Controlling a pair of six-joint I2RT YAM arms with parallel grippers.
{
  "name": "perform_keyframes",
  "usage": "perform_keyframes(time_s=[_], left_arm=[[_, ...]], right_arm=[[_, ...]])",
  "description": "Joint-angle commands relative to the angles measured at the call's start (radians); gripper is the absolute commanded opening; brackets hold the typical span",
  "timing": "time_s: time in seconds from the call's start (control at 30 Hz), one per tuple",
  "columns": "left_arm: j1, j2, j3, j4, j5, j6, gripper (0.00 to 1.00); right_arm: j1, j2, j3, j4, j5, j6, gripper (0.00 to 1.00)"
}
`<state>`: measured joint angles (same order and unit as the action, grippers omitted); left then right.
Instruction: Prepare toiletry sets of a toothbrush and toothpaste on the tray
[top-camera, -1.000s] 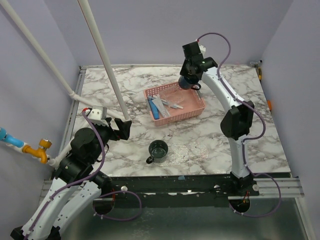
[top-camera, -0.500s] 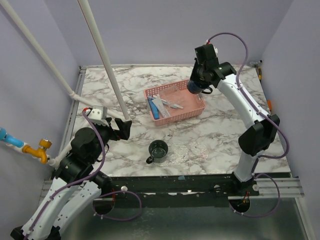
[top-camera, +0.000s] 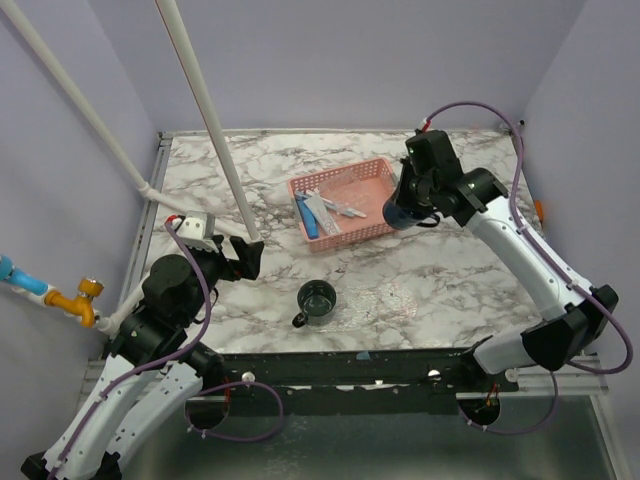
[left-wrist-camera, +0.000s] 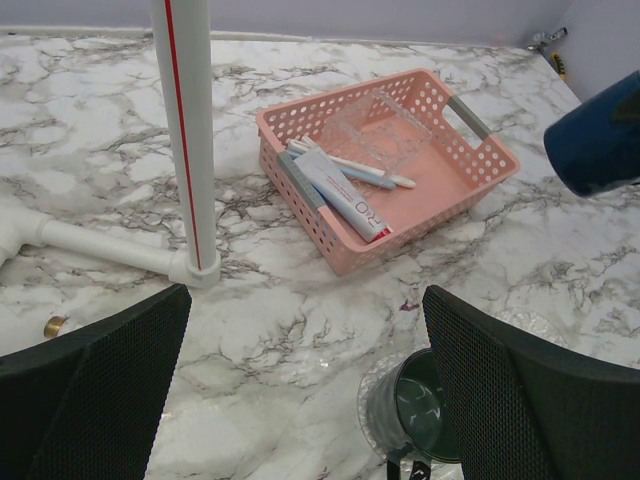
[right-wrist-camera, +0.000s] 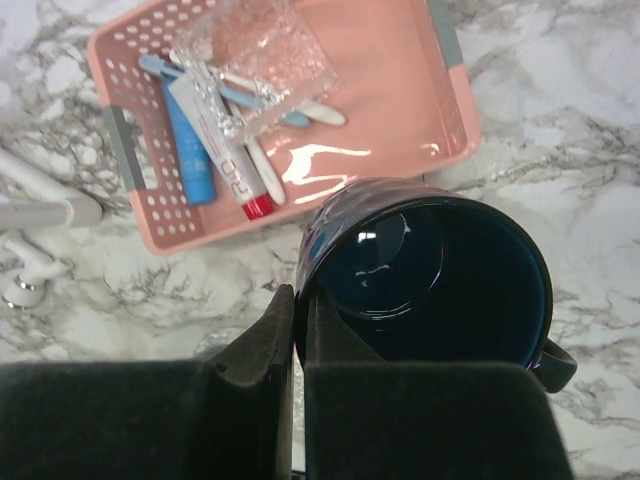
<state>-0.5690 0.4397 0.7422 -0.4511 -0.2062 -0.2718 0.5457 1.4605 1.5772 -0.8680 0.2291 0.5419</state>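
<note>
Next, my right gripper brings the blue mug back and down to release it on the tray's empty end, which lies below my right gripper, nearer my base.
The pink basket holds a white toothpaste tube with a red cap, a blue tube, toothbrushes and a crinkly clear plastic piece. The transparent tray glints faintly on the table near the front, and a dark green mug stands on its left part. My right gripper is shut on the rim of a dark blue mug and holds it in the air just right of the basket. My left gripper is open and empty, high above the table's left.
A white pipe slants down to the table left of the basket, with a second pipe along the left edge. The blue mug hangs beside the basket's right handle. Purple walls close in the table.
My right arm has carried the blue mug from the basket's far right corner to the right and nearer, off the basket's right side. The left arm has not moved.
</note>
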Motion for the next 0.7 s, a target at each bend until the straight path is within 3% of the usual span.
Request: perform_keyframes(time_s=[0.0,0.67], left_arm=[[0.002,0.002,0.002,0.008,0.015,0.008,0.99],[0.002,0.005,0.005,0.006,0.03,0.0,0.99]], right_arm=[[0.03,-0.092,-0.088,-0.014,0.044,0.048,0.0],[0.298,-0.279,-0.491,-0.043,0.264,0.472,0.01]])
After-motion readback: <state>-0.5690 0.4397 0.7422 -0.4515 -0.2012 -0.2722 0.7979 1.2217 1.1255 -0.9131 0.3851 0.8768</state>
